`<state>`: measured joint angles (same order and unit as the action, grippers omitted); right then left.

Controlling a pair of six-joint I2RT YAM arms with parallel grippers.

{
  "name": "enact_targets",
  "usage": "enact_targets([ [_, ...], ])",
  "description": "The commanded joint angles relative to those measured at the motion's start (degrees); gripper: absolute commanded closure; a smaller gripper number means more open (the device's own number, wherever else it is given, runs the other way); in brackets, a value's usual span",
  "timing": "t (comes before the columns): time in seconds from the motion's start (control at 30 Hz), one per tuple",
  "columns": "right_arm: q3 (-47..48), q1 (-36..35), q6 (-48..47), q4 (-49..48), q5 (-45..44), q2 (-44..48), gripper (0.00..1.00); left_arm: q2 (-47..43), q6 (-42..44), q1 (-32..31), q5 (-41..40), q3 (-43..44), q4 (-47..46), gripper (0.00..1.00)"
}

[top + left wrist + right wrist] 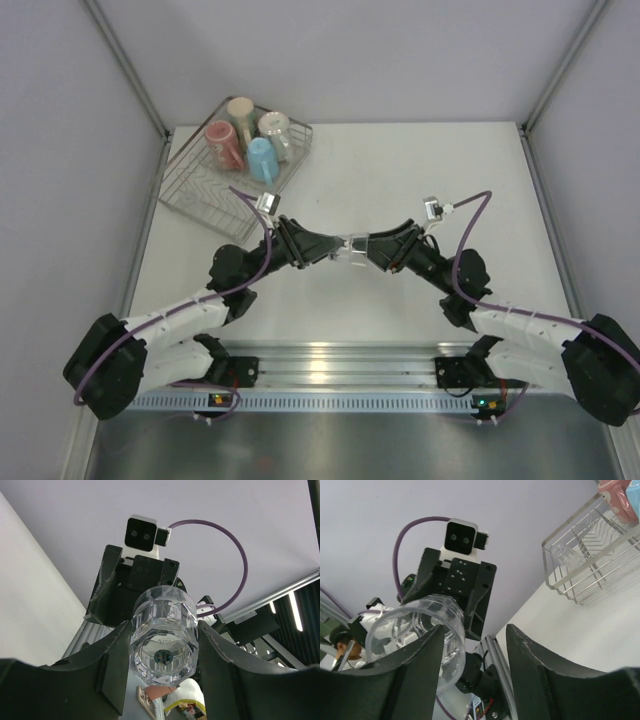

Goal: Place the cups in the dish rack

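Observation:
Next, my left gripper swings toward the rack, turns downward and lowers the glass (350, 248) onto the wires by the rack's near corner (227, 214). It then releases the glass, since mugs fill the rack's far end.
Both arms meet above the middle of the table with a tiny clear glass (350, 248) between them. In the left wrist view the glass (162, 645) sits base-on between the fingers of my left gripper (162, 667), and both fingers touch its sides. My right gripper (475, 665) stands open; the glass (415, 630) lies against its left finger (410, 670), with a wide gap to the other finger. The dish rack (190, 195) stands at the far left. It holds a pink-red mug (224, 143), a cream mug (241, 110), a pale mug (273, 128) and a light blue cup (262, 158).
The rack (585, 555) shows at the upper right of the right wrist view, with the pink-red mug (620, 495) in it. White walls with metal frame posts enclose the table on three sides. An aluminium rail (340, 365) carries both arm bases at the near edge.

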<state>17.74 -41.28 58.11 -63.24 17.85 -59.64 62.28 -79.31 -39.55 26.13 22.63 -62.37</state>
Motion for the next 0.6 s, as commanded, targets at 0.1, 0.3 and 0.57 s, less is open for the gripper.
enact_targets([
  [0.1,-0.25,-1.00,-4.83,7.57,-3.08,6.10,0.26,-9.52,9.50,-0.18,-4.33,3.63,11.71,1.00],
  [0.3,-0.34,-1.00,-10.02,22.00,-8.08,16.82,0.10,-14.21,29.80,-0.09,-14.25,16.37,52.74,1.00],
  [0.57,2.56,-1.00,-15.12,40.19,-14.42,28.08,0.01,-7.19,49.22,0.09,-41.23,37.29,83.97,1.00],
])
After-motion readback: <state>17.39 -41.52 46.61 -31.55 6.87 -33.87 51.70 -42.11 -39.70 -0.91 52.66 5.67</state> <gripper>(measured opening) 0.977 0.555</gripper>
